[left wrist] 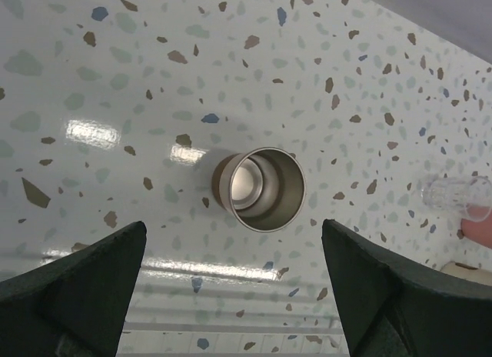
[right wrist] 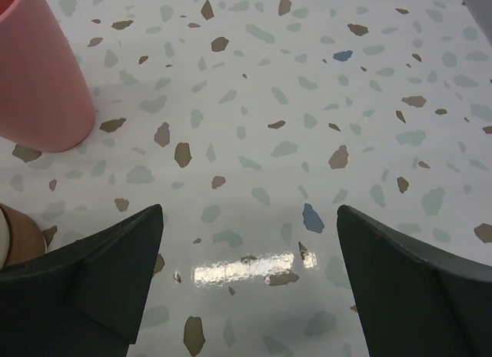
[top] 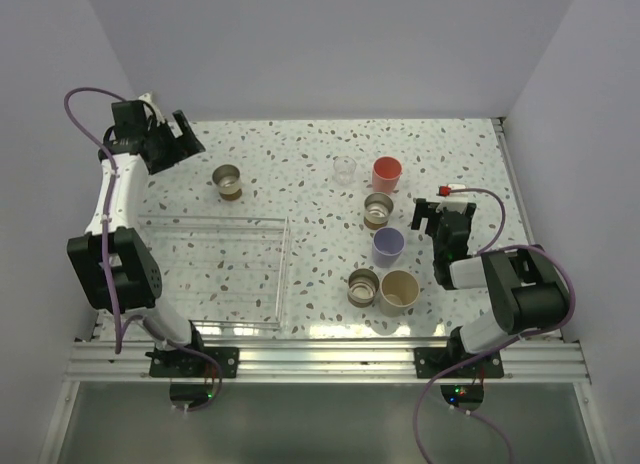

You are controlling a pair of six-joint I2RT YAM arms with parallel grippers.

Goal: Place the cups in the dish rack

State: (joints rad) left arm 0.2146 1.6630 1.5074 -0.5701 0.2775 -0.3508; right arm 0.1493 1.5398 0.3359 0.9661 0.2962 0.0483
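Observation:
My left gripper descends to its right in the top view next, straddling the closest edge of the metallic cup's rim, since the cup stands below, upright and open.
Several cups stand upright on the speckled table. One metallic cup stands alone at the far left, just ahead of my open left gripper, which holds nothing. To the right stand a clear cup, a coral cup, a metallic cup, a lavender cup, another metallic cup and a cream cup. My right gripper hovers open over bare table, right of these. The clear dish rack lies near left with no cup in it.
White walls close in the table at the back and on both sides. In the left wrist view the rack's clear rim runs beneath my fingers, and the clear cup shows at the right edge. A brown-banded cup peeks in at the right wrist view's left edge.

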